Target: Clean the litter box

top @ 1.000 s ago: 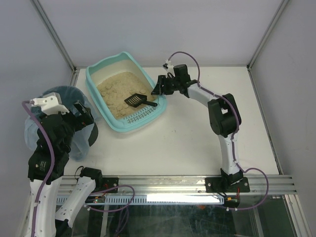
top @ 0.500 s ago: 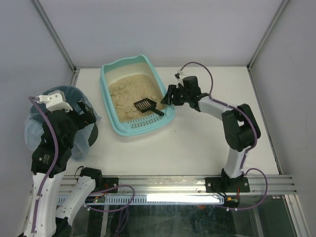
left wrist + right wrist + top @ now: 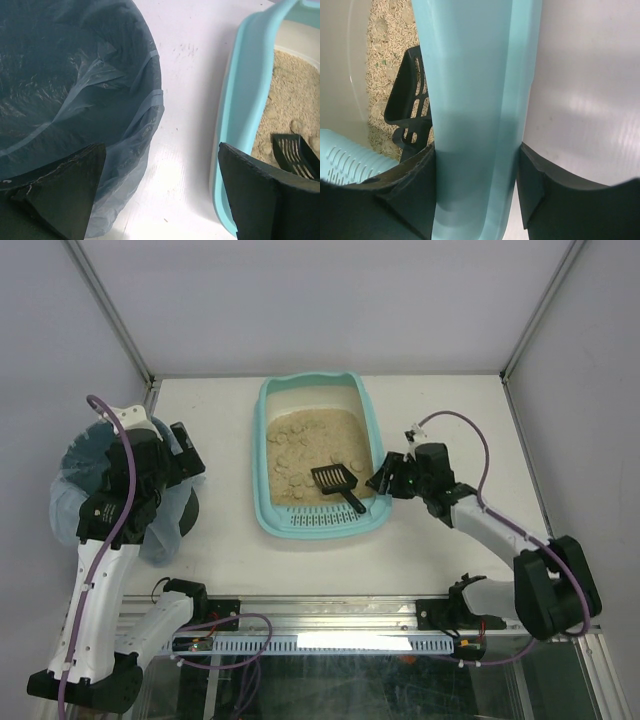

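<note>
The bin's lined rim facing the litter box is between my open fingers, so my left gripper will next move outward, down over it and close.
The light teal litter box (image 3: 268, 455) sits mid-table, its slotted grate (image 3: 320, 519) toward the near end and beige litter (image 3: 300, 455) inside. A black slotted scoop (image 3: 337, 483) lies on the litter near the right wall. My right gripper (image 3: 383, 478) is shut on the box's right rim (image 3: 480, 100), one finger inside the box and one outside. My left gripper (image 3: 162, 200) is open and empty, between the bin and the box's left rim (image 3: 245, 100). The scoop also shows in the right wrist view (image 3: 407, 100) and the left wrist view (image 3: 295, 155).
A round dark bin with a bluish translucent bag liner (image 3: 95, 480) stands at the table's left edge, close under the left arm; it fills the left of the left wrist view (image 3: 75, 85). Bare white table (image 3: 450, 410) lies right of the box.
My right gripper has dragged the litter box to the right and toward the near edge, turning it square to the table. The left arm has sunk a little and swung toward the box.
</note>
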